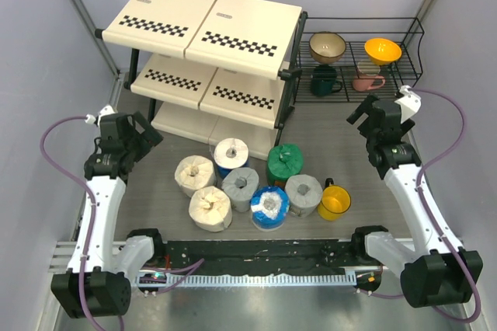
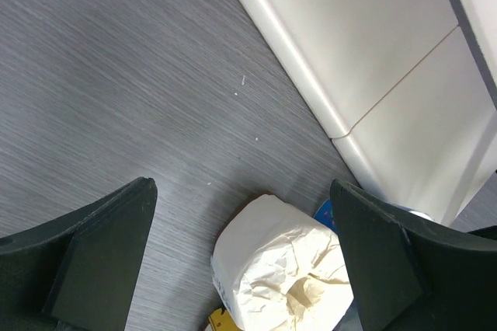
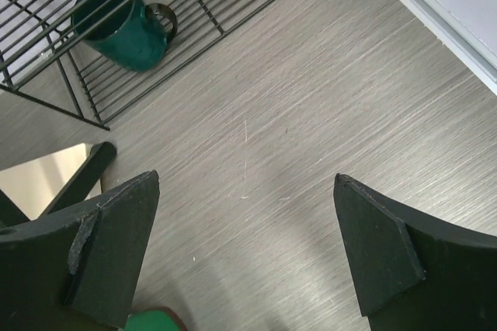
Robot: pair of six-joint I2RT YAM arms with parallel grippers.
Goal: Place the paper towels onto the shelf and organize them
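The left gripper should move down and to the right in the top view onto the far cream roll's outer rim [image 1: 185, 176] [image 2: 267, 305], because a finger fits into the roll's open core.
Several wrapped paper towel rolls stand clustered on the table in front of the shelf [image 1: 210, 32]: two cream [image 1: 194, 175] [image 1: 210, 208], two grey [image 1: 241, 189] [image 1: 303, 195], two blue-and-white [image 1: 231, 154] [image 1: 269, 207], one green [image 1: 285, 164]. The shelf tiers show no rolls. My left gripper [image 1: 147, 133] is open and empty, raised left of the cluster. In its wrist view a cream roll [image 2: 287, 269] lies below the open gripper [image 2: 242, 187]. My right gripper [image 1: 361, 109] is open and empty, raised right of the rolls; bare table lies between its jaws [image 3: 246, 183].
A yellow mug [image 1: 335, 202] stands against the right grey roll. A black wire rack [image 1: 365, 63] right of the shelf holds bowls and mugs, including a green mug [image 3: 124, 24]. The shelf's bottom panel [image 2: 373, 59] shows in the left wrist view.
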